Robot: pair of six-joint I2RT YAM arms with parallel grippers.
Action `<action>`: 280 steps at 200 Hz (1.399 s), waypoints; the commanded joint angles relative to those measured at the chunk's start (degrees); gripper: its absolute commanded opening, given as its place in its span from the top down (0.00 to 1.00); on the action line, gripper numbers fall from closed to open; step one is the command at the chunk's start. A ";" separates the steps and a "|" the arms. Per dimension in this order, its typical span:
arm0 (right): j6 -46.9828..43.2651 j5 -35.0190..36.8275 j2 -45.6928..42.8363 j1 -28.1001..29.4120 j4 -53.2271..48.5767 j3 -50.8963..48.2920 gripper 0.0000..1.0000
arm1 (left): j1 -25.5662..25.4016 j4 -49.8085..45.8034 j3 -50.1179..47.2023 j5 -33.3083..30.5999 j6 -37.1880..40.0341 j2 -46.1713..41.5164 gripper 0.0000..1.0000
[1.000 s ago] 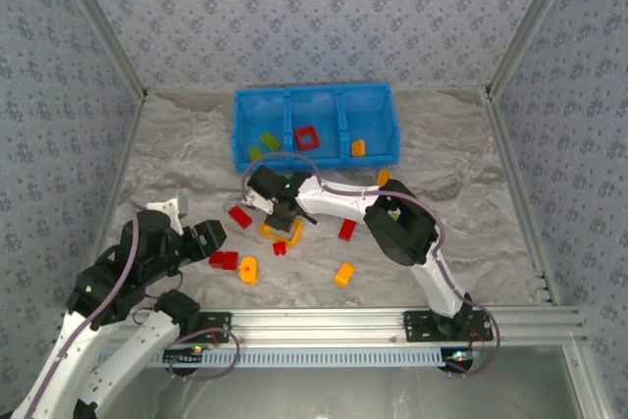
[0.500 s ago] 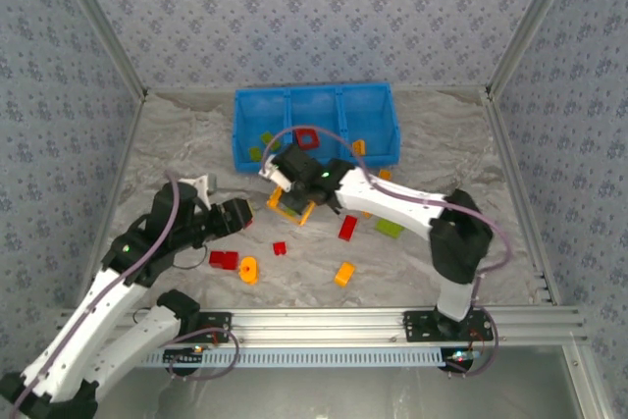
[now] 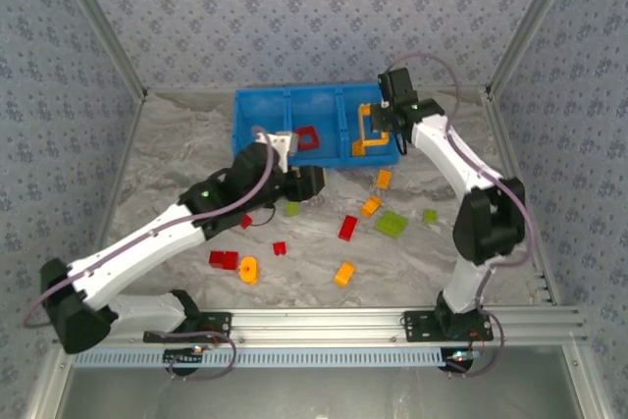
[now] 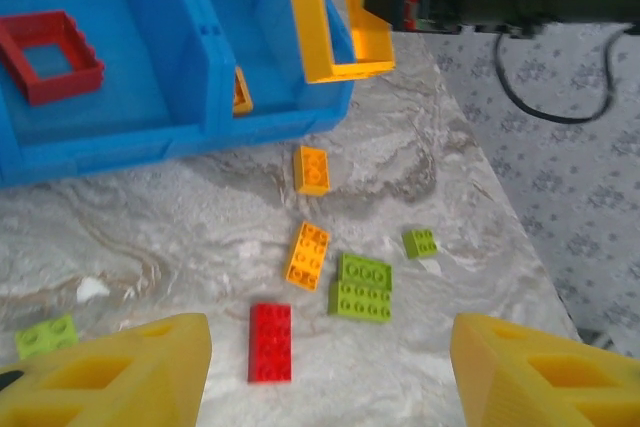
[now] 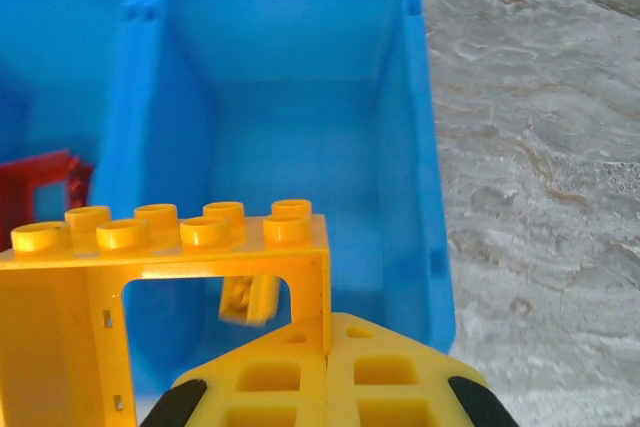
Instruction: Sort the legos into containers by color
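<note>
The bottom of the bin's section by the small orange brick (image 3: 372, 129) lies below my right gripper, so my gripper will lower toward it and release the orange frame's side post.
An orange open frame (image 5: 170, 277) hangs over the right compartment of the blue bin (image 5: 300, 87), and my right gripper (image 5: 328, 347) is shut on the frame's side post. The top view has this gripper (image 3: 378, 123) above the bin (image 3: 265, 110). One small orange brick (image 5: 245, 299) lies in that compartment, and a red frame (image 3: 308, 137) lies in the middle one. My left gripper (image 3: 312, 183) hovers just in front of the bin, open (image 4: 330, 377), nothing between its fingers. Below it lie a red brick (image 4: 270, 342), an orange brick (image 4: 308, 254) and a green block (image 4: 360, 287).
More bricks are scattered on the marbled table: an orange one (image 3: 383, 179) by the bin, a small green one (image 3: 429, 215), an orange one (image 3: 343, 274), red ones (image 3: 223, 260), an orange round piece (image 3: 248, 269) and a green one (image 3: 291, 209). My left arm covers the bin's left compartment.
My right gripper lifted the orange frame from the table's middle and carried it over the bin's right compartment. My left arm reached from the near left to just in front of the bin.
</note>
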 commanded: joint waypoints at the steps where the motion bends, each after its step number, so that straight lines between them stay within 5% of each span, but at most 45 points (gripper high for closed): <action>1: 4.59 -0.37 8.44 -0.99 -5.78 9.17 1.00 | -3.29 4.25 5.59 -9.16 4.41 4.96 0.34; 81: 5.45 -4.20 30.46 -3.21 -9.81 33.68 1.00 | -7.32 2.71 12.17 -17.20 5.87 16.56 0.34; 158: 2.84 -8.60 36.55 -3.51 -8.19 36.65 1.00 | -11.09 0.33 17.05 -21.36 8.84 20.51 0.33; 226: 1.83 -7.96 29.15 -2.91 -7.45 33.63 0.67 | -11.65 -5.07 17.51 -23.63 5.78 19.00 0.33; 280: 0.96 -3.49 9.98 -0.14 -0.64 20.49 0.70 | -11.07 -18.78 12.75 -28.55 -3.32 11.07 0.33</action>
